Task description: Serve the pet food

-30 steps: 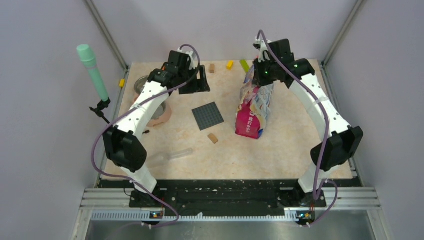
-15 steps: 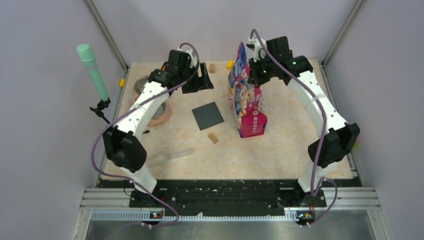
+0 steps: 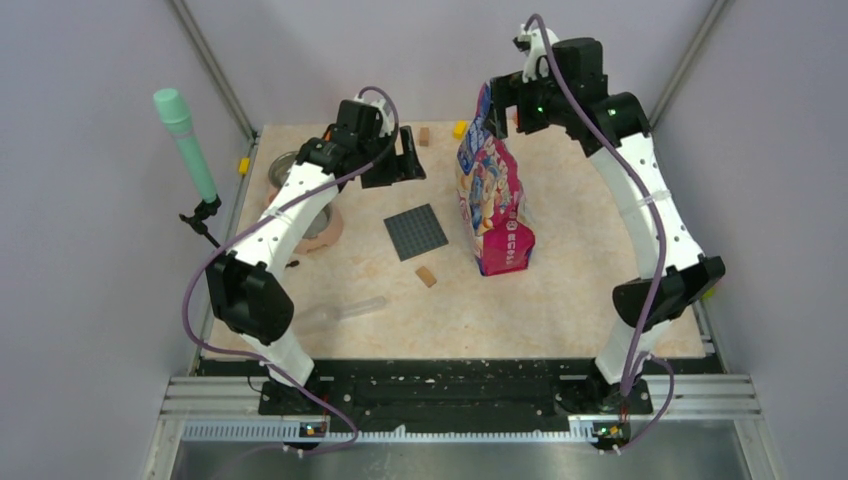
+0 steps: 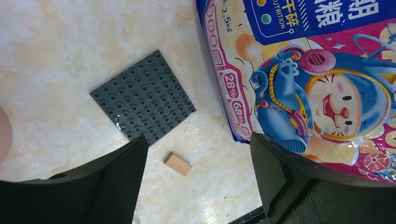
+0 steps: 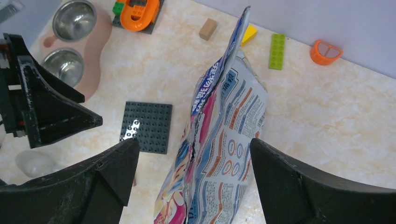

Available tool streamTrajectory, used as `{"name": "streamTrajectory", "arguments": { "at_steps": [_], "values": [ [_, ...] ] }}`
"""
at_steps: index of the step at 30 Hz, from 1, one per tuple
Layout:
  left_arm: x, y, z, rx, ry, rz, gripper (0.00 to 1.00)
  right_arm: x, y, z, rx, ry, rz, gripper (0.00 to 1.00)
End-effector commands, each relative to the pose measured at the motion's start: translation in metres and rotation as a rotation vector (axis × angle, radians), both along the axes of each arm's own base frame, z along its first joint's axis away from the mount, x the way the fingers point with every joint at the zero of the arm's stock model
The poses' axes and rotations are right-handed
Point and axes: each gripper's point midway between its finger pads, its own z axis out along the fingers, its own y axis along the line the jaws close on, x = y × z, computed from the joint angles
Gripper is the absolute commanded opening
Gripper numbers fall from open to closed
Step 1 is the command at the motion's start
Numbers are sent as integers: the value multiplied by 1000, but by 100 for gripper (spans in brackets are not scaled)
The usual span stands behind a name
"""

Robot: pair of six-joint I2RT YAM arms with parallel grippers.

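Observation:
The clear scoop's handle (image 3: 362, 308) is slim and uncovered on the tabletop, so my left gripper needs to move back and down, turning its open fingers onto it.
The pet food bag (image 3: 490, 195), glossy pink and blue with a cartoon cat, stands upright on its own in the middle of the table; its contents are hidden inside. My right gripper (image 3: 505, 105) hovers open just above the bag's top edge, and in the right wrist view (image 5: 194, 144) the bag (image 5: 224, 135) rises between the spread fingers without touching them. My left gripper (image 3: 400, 165) is open to the left of the bag. In the left wrist view (image 4: 198, 140) the bag (image 4: 317, 84) lies beside the right finger, with a tan block on the table between the fingers.
A dark grey studded plate (image 3: 416, 232) and a tan block (image 3: 427, 276) lie left of the bag. A pink stand with steel bowls (image 5: 74, 21) sits at the far left. A clear scoop (image 3: 340, 315) lies near the front. Small bricks (image 3: 459, 129) line the back edge.
The right gripper raised the leaning bag upright, then opened, let go and rose above its top. The bag now stands unsupported. The left arm barely moved.

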Motion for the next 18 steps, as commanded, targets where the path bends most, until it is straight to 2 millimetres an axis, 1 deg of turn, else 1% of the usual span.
{"name": "streamTrajectory", "arguments": {
  "at_steps": [1,2,4,7,9,10,13,16,18],
  "values": [
    [-1,6,26,14,-71,0,85,-22,-12,50,74,-74,-75,90],
    [-2,8,26,21,-69,3,85,-29,-15,55,84,-79,-79,91],
    [-8,12,25,35,-59,1,85,-41,-14,60,113,-80,-60,91],
    [-20,19,16,67,-34,-11,84,-60,-10,66,155,-101,-13,89],
    [-29,23,7,87,-4,-19,84,-67,-12,66,163,-119,-12,86],
    [-34,24,3,93,13,-27,83,-68,-12,62,164,-118,-14,85],
    [-50,31,-11,121,72,-36,83,-72,-11,61,170,-122,-16,82],
    [-71,49,-30,180,172,39,82,-73,-9,56,143,-124,-14,81],
    [-89,67,-46,226,266,151,81,-72,-8,53,133,-125,-19,81]
  ]
}}
